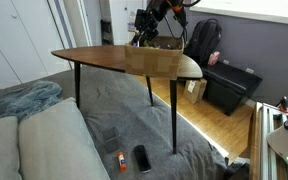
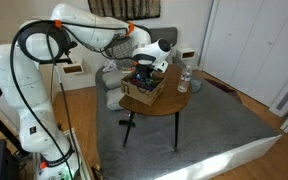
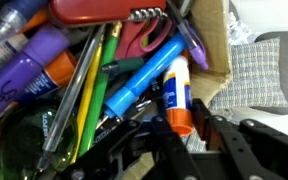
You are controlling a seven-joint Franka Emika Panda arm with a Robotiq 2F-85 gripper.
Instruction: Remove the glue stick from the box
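Observation:
My gripper needs to rise over the box's side and lower to release, since the open tabletop (image 2: 176, 89) beside the clear bottle is below it, outside the box.
The small cardboard box (image 2: 142, 97) stands on the wooden table (image 2: 162, 108), full of markers, pens and scissors. In the wrist view its tan wall (image 3: 216, 40) is at the upper right. The glue stick (image 3: 177, 80), white with an orange cap, lies inside against that wall, cap towards me. My gripper (image 3: 179, 112) is lowered into the box, its two black fingers close against both sides of the orange cap. In both exterior views the gripper (image 2: 149, 68) (image 1: 144, 30) hangs over the box.
A blue marker (image 3: 134, 88), purple markers (image 3: 29, 70), a green pencil and red-handled scissors (image 3: 149, 30) crowd the glue stick. A clear bottle (image 2: 184, 80) stands beside the box. A black case (image 1: 229, 88) lies on the grey bed cover, lower than the table (image 1: 134, 60) top.

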